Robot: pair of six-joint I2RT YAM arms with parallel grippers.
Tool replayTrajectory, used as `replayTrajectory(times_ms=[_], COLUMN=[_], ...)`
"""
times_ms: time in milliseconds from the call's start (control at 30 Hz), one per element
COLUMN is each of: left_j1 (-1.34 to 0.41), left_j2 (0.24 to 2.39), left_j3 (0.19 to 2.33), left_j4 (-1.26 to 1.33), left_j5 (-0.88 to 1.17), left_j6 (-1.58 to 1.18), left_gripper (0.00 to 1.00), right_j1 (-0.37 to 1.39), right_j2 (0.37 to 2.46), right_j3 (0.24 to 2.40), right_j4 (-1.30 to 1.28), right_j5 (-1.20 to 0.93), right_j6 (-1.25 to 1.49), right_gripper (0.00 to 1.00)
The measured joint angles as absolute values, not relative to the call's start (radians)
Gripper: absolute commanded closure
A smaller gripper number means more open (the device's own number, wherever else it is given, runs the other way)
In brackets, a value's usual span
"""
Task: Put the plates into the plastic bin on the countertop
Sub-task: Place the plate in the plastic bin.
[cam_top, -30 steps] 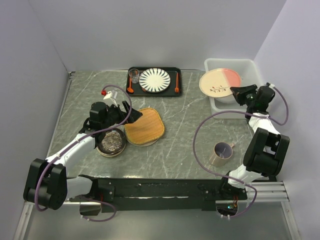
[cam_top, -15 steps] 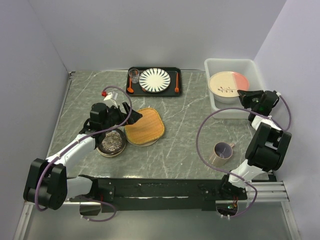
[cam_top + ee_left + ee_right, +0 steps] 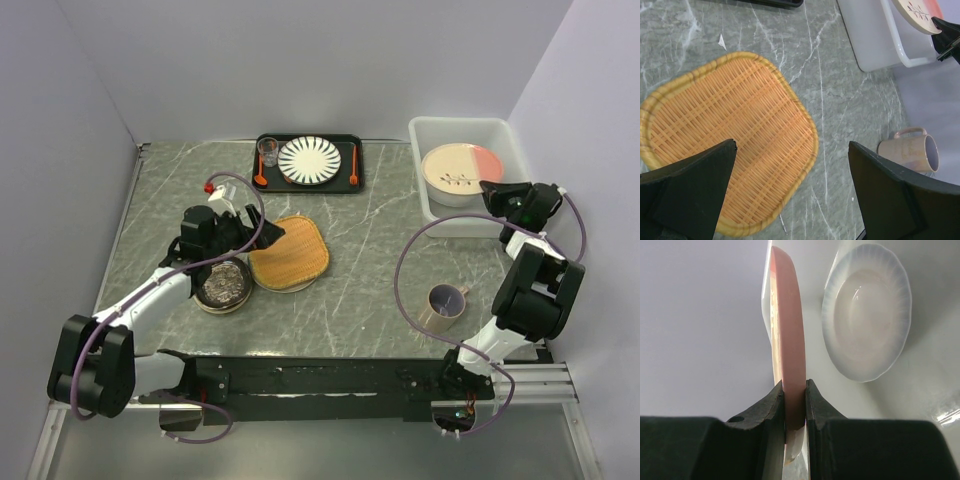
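Observation:
The cream and pink plate in my right gripper still hangs above the white plate [image 3: 867, 330], so next I will move the gripper down into the plastic bin and let go of the held plate on top of the other.
A cream and pink plate with a leaf sprig [image 3: 458, 172] hangs tilted over the plastic bin [image 3: 446, 226] at the back right of the countertop [image 3: 370, 270]. My right gripper [image 3: 493, 191] is shut on its near rim. In the right wrist view the plate [image 3: 788, 345] stands edge-on between the fingers of that gripper [image 3: 795, 390], and a white plate [image 3: 867, 330] lies in the bin below. My left gripper [image 3: 792, 147] is open above the tan woven plate [image 3: 730, 145], holding nothing. A dark brown patterned plate [image 3: 222, 285] lies under the left arm.
A black tray [image 3: 275, 185] at the back carries a striped plate [image 3: 309, 160], a glass [image 3: 268, 150] and orange utensils. A tan mug [image 3: 442, 303] stands at the front right, near the right arm's base. Walls close in the countertop on the left, back and right.
My right gripper has carried the sprig plate to the right, from the bin's left edge to over its inside. The left arm has hardly moved.

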State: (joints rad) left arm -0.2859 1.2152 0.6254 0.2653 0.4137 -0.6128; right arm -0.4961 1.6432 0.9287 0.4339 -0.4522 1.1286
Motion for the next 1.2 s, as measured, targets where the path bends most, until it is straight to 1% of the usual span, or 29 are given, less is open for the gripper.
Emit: replayTrajectory(times_ms=[567, 1200], left_j1=[-0.286, -0.286], left_j2=[1.241, 1.263], left_j3=[0.625, 0.625], left_j4=[0.267, 0.277], left_j5=[0.422, 0.422], left_j6=[-0.613, -0.612], left_gripper=[0.01, 0.01], right_j1=[-0.502, -0.454], right_j2=[1.667, 1.8], right_j3=[0.933, 1.081], right_j4=[0.427, 0.286], right_j5=[-0.41, -0.328], right_j6=[1.107, 1.013], right_gripper=[1.0, 1.0])
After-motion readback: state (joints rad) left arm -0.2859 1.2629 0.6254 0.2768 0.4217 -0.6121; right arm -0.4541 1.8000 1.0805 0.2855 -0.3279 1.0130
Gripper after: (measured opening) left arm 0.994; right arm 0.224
